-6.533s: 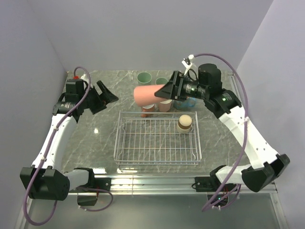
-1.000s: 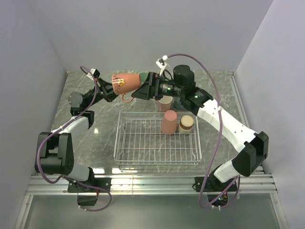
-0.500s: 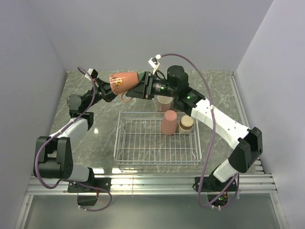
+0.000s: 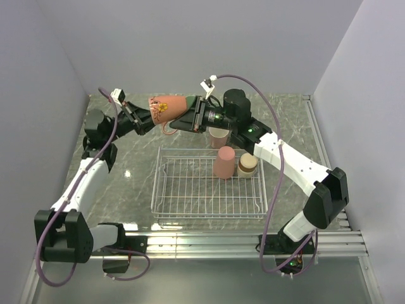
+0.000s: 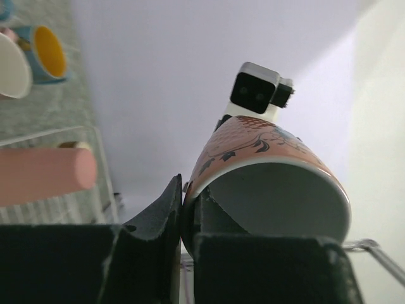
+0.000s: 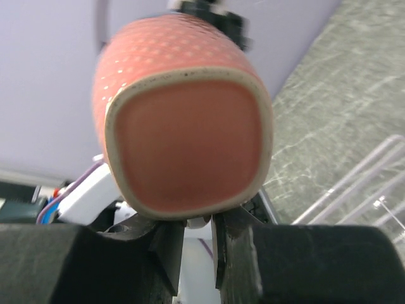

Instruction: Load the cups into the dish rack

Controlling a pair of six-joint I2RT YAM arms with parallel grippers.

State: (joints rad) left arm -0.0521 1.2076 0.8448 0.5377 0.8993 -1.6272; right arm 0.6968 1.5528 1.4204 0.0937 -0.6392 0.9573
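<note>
Bare wires show beside the upside-down pink cup (image 4: 223, 162), so my right gripper will next tilt down, move back over that free spot, lower the mug and let go.
A salmon mug (image 4: 166, 106) with a dark floral print hangs on its side in the air beyond the far left corner of the dish rack (image 4: 158, 183). My left gripper (image 4: 150, 118) is shut on the mug's rim (image 5: 272, 171), one finger inside the mouth and one outside. My right gripper (image 4: 181, 120) meets the mug from the right. Its jaws stand close together just under the mug's base (image 6: 183, 126), around a pale bit of the handle. In the rack stand an upside-down pink cup (image 4: 223, 162) and a brown and cream cup (image 4: 247, 164).
Another pink cup (image 4: 219, 136) stands on the marble table behind the rack, partly hidden by my right arm. The left wrist view shows a blue cup (image 5: 44, 54) with a yellow inside and a pale cup (image 5: 12, 73). Walls close off the table's back and sides.
My right gripper has narrowed from wide open to nearly closed under the mug's base. My left arm has shifted right and back and its gripper has closed on the rim. The mug has been lifted from behind the rack.
</note>
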